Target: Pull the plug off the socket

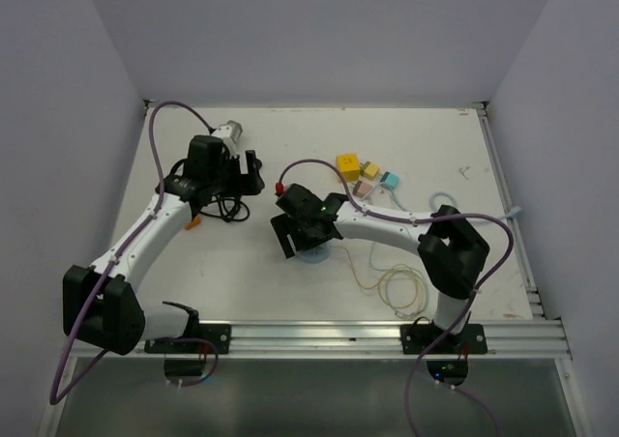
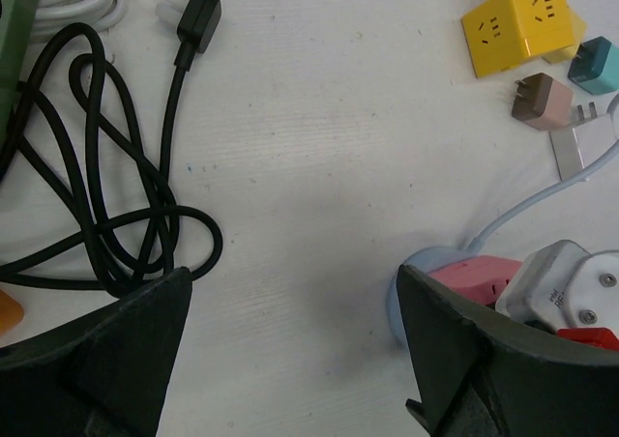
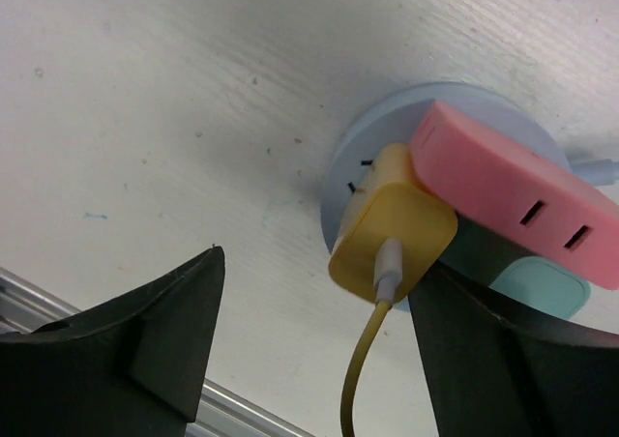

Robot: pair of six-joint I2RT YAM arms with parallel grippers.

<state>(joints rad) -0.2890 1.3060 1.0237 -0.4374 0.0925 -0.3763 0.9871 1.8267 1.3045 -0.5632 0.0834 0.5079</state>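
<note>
Back and to the right in the top view from my left gripper, the yellow plug's cable end juts clear: next I move over and down onto it.
A round light-blue socket [image 3: 382, 132] lies flat on the white table. On it sit a pink plug [image 3: 513, 190] and a yellow plug [image 3: 392, 234] with a yellow cable hanging down. The yellow plug is tilted against the socket's edge; I cannot tell if its pins are still in. My right gripper [image 3: 319, 350] hangs over the socket [image 1: 314, 255] with its jaws open, and the yellow plug is close to the right finger [image 3: 503, 360]. My left gripper [image 2: 290, 360] is open over bare table, left of the socket [image 2: 411, 287]. In the top view it [image 1: 247, 174] is at centre left.
A coiled black cable [image 2: 106, 195] with a black plug [image 2: 198, 16] lies by the left gripper. A yellow cube adapter [image 2: 522, 21], a teal one [image 2: 595, 62] and a brown one [image 2: 542, 101] sit further back. Thin yellow cable loops [image 1: 401, 287] lie near the front rail [image 1: 319, 335].
</note>
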